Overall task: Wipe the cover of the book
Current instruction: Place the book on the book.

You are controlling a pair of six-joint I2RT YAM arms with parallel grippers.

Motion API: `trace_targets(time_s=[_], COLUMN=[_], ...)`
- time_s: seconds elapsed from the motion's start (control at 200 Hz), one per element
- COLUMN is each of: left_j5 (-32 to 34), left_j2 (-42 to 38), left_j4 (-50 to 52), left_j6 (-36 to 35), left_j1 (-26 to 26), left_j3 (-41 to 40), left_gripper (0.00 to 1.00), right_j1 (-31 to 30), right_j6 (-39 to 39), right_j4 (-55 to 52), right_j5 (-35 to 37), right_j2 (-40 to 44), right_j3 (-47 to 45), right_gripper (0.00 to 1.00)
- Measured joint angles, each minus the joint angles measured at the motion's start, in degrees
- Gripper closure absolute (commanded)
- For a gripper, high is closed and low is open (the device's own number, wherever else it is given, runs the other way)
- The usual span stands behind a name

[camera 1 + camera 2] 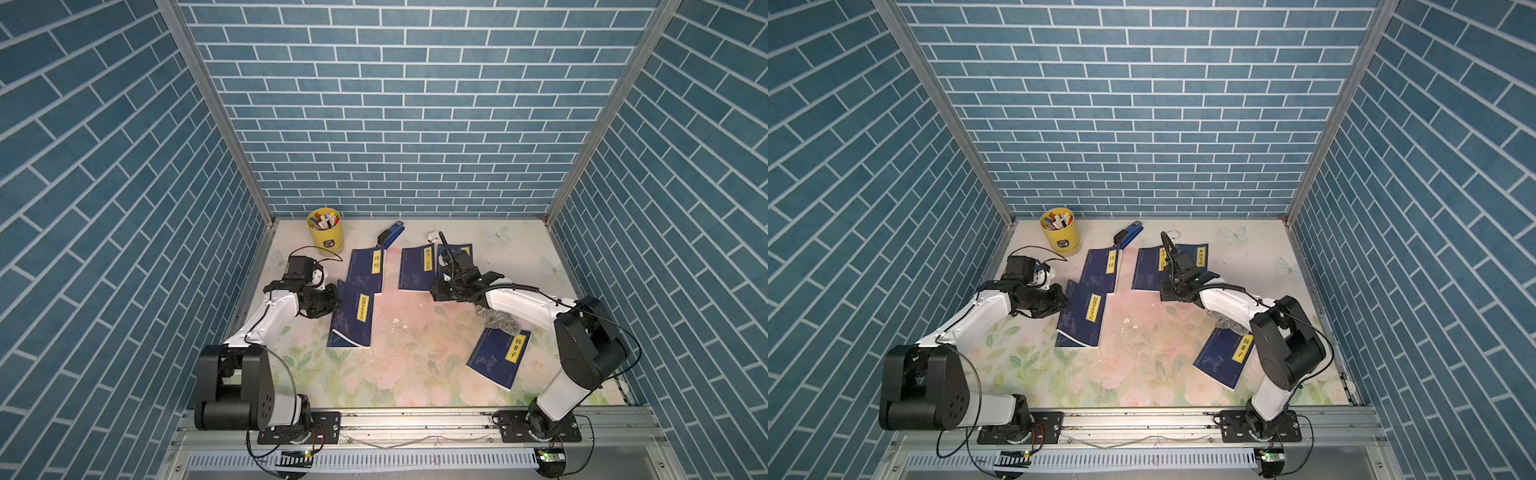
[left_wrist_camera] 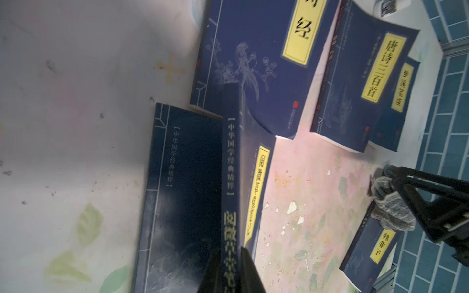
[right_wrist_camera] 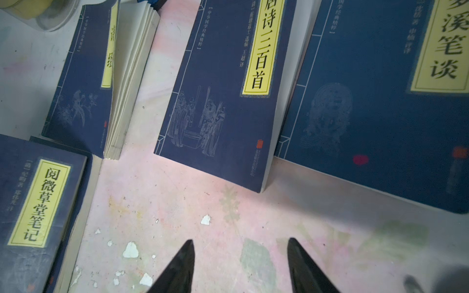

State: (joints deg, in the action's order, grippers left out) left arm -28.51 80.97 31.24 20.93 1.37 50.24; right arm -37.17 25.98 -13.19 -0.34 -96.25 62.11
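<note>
My left gripper lowers the held book's spine edge onto the lower book's cover [image 1: 335, 338] [image 2: 188, 195] next and releases it. The cover lies below my left gripper, with the spine edge still raised off it.
Several dark blue books with yellow title labels lie on the floral table. My left gripper [image 1: 332, 302] [image 2: 229, 271] is shut on the spine edge of the nearest left book [image 1: 351, 316] [image 1: 1081, 316] [image 2: 229, 177] [image 3: 33, 203]. The right gripper [image 1: 437, 293] [image 3: 241, 243] hangs open over bare table, just in front of the two back-right books, with nothing between its fingers. A crumpled grey cloth [image 1: 496, 319] [image 1: 1227, 322] [image 2: 390, 210] lies under my right arm, beside the front-right book [image 1: 498, 357]. A red spot [image 3: 360, 159] marks the cover of the back-right book [image 3: 380, 114].
Two more books [image 1: 368, 270] [image 1: 415, 268] lie at the back. A yellow pen cup [image 1: 325, 230], a blue stapler [image 1: 390, 233] and a small white object [image 1: 432, 237] stand near the back wall. White flecks [image 1: 395, 321] dot the table's middle.
</note>
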Motion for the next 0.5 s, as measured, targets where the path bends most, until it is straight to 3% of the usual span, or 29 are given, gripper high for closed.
trace_targets(time_s=[0.5], left_j5=[2.3], left_j2=[5.0], left_j4=[-4.1], left_j6=[-0.6], left_j1=[0.0], left_j3=[-2.4], left_gripper=[1.00], right_j1=[0.2], right_j6=[-0.6], right_j4=[0.0], right_j5=[0.0], right_j2=[0.0], right_j3=[0.0], right_gripper=[0.40])
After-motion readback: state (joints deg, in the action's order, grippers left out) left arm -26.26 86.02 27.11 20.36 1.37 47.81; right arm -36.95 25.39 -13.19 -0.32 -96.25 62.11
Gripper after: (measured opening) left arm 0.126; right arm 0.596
